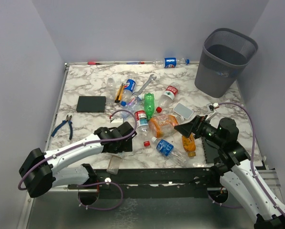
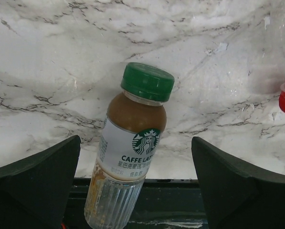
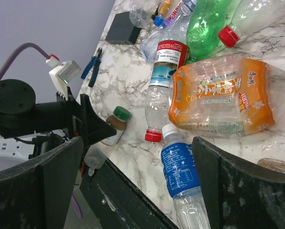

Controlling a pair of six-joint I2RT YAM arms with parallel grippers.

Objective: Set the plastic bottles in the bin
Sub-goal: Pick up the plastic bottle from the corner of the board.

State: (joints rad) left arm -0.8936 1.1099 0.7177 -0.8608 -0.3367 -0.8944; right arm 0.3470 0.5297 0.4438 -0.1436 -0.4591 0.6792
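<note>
Since the latte bottle lies between its open fingers but still untouched, I need to bring my left gripper down onto the bottle's white label (image 2: 127, 150) and close it there.
A Starbucks latte bottle (image 2: 133, 143) with a green cap lies at the table's near edge, its base over the rim (image 1: 114, 164). My left gripper (image 2: 136, 140) is open, a finger on each side of it, not touching. My right gripper (image 3: 137, 140) is open and empty above a blue-labelled clear bottle (image 3: 180, 167), beside a crushed orange bottle (image 3: 218, 95). In the top view it (image 1: 188, 128) hovers over another orange bottle (image 1: 189, 145). More bottles lie mid-table: green (image 1: 149, 102), Pepsi (image 1: 128, 88), red-labelled (image 1: 168, 94). The grey mesh bin (image 1: 226, 59) stands at the far right.
A silver wrench (image 1: 147, 83) and a yellow utility knife (image 1: 118, 93) lie among the bottles. A black block (image 1: 91, 103) and blue pliers (image 1: 62, 125) are at the left. A blue-labelled bottle (image 1: 171, 62) lies by the back wall. A bottle's red cap points to the front.
</note>
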